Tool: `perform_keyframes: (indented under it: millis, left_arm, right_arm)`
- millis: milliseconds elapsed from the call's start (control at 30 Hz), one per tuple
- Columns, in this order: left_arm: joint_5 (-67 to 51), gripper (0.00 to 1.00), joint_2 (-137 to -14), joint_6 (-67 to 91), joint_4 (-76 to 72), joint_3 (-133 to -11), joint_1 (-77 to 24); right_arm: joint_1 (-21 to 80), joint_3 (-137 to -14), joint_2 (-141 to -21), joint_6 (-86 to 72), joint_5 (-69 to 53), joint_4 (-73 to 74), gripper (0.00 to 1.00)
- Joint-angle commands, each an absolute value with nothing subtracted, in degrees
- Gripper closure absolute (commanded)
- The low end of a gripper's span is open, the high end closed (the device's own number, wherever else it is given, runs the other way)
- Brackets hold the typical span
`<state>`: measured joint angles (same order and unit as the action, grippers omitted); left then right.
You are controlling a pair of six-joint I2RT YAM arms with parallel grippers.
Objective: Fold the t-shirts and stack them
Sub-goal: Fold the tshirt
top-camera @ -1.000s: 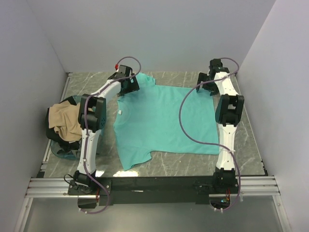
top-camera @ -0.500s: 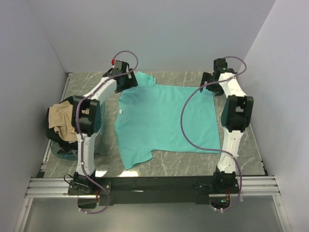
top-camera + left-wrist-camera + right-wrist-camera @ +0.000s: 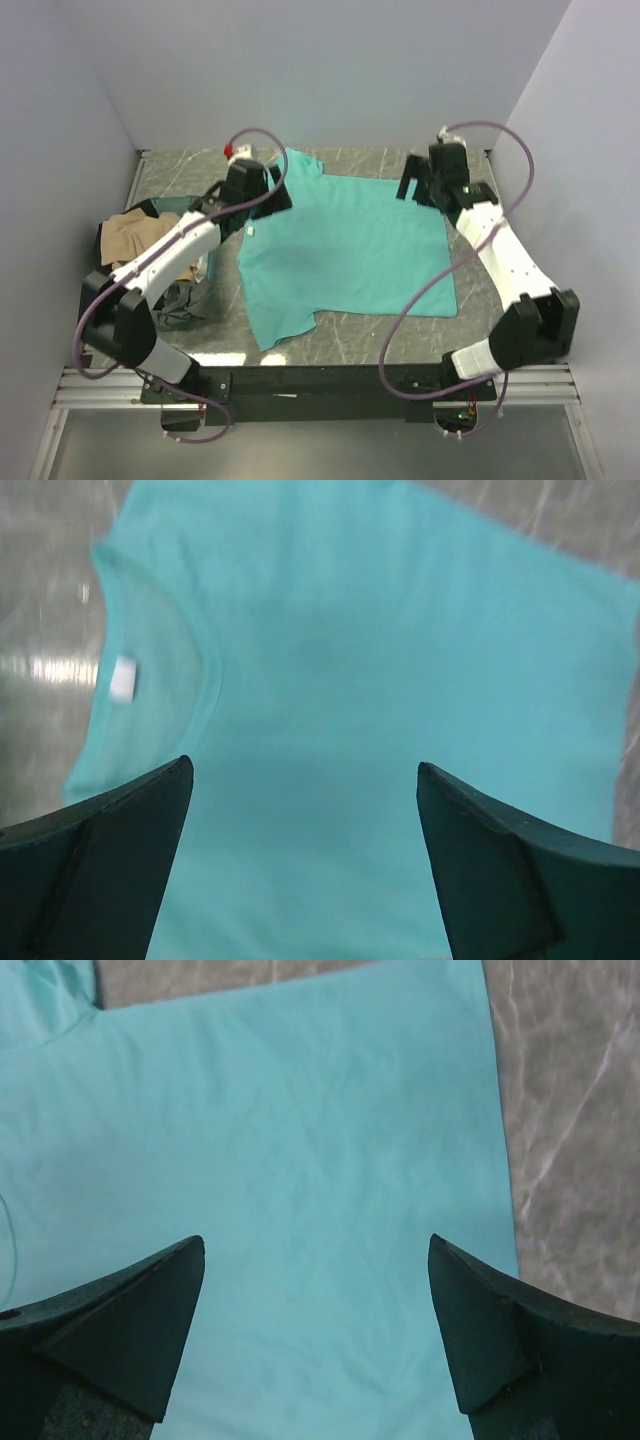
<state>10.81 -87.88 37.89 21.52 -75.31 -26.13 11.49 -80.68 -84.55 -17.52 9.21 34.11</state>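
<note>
My left gripper is not yet above the near sleeve, which lies farther back. It needs to move back across the teal t-shirt (image 3: pixel 340 250) next and go down onto the near sleeve's hem (image 3: pixel 281 338).
A teal t-shirt (image 3: pixel 340 250) lies spread flat on the marble table, its neck with a white label (image 3: pixel 249 232) to the left. It also shows in the left wrist view (image 3: pixel 380 660) and the right wrist view (image 3: pixel 300 1160). My left gripper (image 3: pixel 268 190) hovers open and empty over the shirt's body beside the neck. My right gripper (image 3: pixel 418 185) hovers open and empty over the far right corner of the shirt. A tan t-shirt (image 3: pixel 135 240) lies crumpled on dark shirts in a tub at the left.
The translucent bluish tub (image 3: pixel 205 270) holding the pile stands at the left edge, under my left arm. Grey walls close in the back and both sides. Bare marble table (image 3: pixel 500 300) shows right of the shirt and along the near edge.
Both arms have drawn back from the far edge and risen. The left gripper moved toward the neck side, the right gripper slightly nearer. The teal shirt lies as before.
</note>
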Motion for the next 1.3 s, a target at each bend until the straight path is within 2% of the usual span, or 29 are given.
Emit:
perform_keyframes:
  millis: [0, 267, 533, 767, 933, 967, 1133, 1267]
  left_arm:
    - [15.81, 0.01, -81.84, 43.32, 23.99, -67.26, -29.26]
    - [16.79, 0.01, -66.28, 54.3, 30.23, -46.43, -38.05]
    - [12.4, 0.01, -55.91, 69.85, 35.77, -33.68, -54.11]
    - [14.41, 0.18, -60.55, 75.23, 37.78, -33.92, -63.89]
    - [18.63, 0.27, -67.05, 77.7, 40.43, -36.29, -64.51]
    - [18.81, 0.31, -67.84, 77.26, 39.82, -36.65, -64.51]
    - [18.02, 0.38, -72.41, 73.48, 37.35, -39.2, -64.6]
    - [19.95, 0.48, -74.79, 74.27, 41.47, -40.34, -64.51]
  right_arm:
    - [11.51, -68.52, -76.85, -23.54, 11.95, 30.94, 0.02]
    - [11.34, -45.91, -59.52, -31.81, 14.41, 25.84, 0.02]
    - [10.99, -41.13, -55.19, -31.64, 13.27, 25.4, 0.02]
    - [10.99, -40.43, -57.04, -30.41, 12.66, 25.31, 0.02]
    - [10.99, -39.46, -57.22, -29.88, 12.48, 25.05, 0.02]
    - [11.07, -39.2, -57.22, -29.71, 12.39, 24.7, 0.02]
    - [10.9, -38.94, -57.3, -29.62, 12.83, 25.14, 0.02]
    - [10.9, -38.06, -56.87, -30.06, 12.66, 25.13, 0.02]
